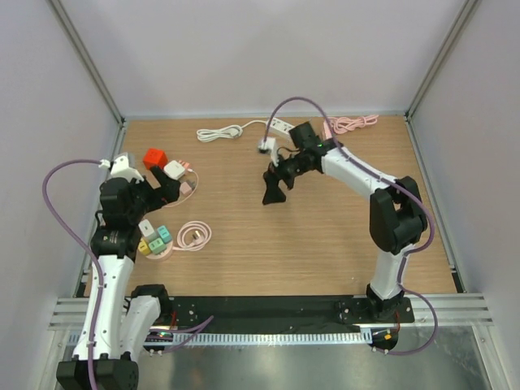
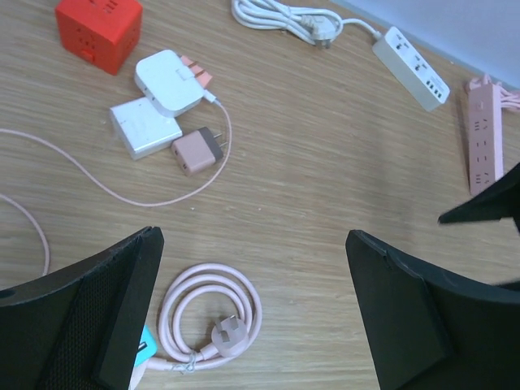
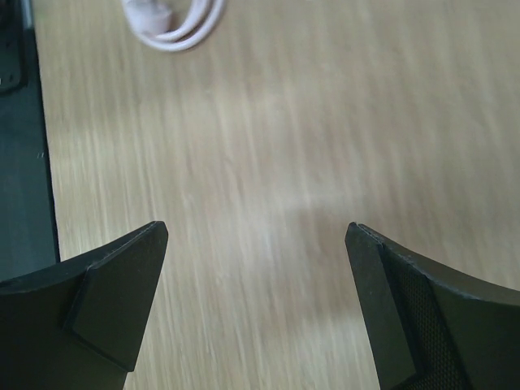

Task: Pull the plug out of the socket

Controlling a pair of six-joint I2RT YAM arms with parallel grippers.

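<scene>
My right gripper moves back and to the left in the top view next, lowering onto the coiled pink cord's tied part, as it joins the multicoloured socket block.
Near the left edge lie a red socket cube (image 1: pixel 154 158) (image 2: pixel 97 32), two white cubes (image 2: pixel 166 81) (image 2: pixel 145 127) and a dusty-pink adapter (image 2: pixel 197 150) with bare prongs. A salmon plug piece (image 2: pixel 197 73) sticks out of the upper white cube, and a thin pink lead curls away from it. My left gripper (image 1: pixel 162 193) (image 2: pixel 252 234) hovers open over this cluster, holding nothing. A coiled pink cord with a loose plug (image 2: pixel 213 321) (image 1: pixel 193 236) lies under it. My right gripper (image 1: pixel 274 188) (image 3: pixel 256 227) hangs open over bare wood at mid-table.
A white power strip (image 1: pixel 280 126) (image 2: pixel 410 67) with its coiled cord (image 1: pixel 219 132) lies at the back. A pink strip (image 1: pixel 337 126) (image 2: pixel 485 138) lies right of it. A multicoloured socket block (image 1: pixel 154 238) sits by the left arm. Grey walls enclose the wooden table (image 1: pixel 325 244).
</scene>
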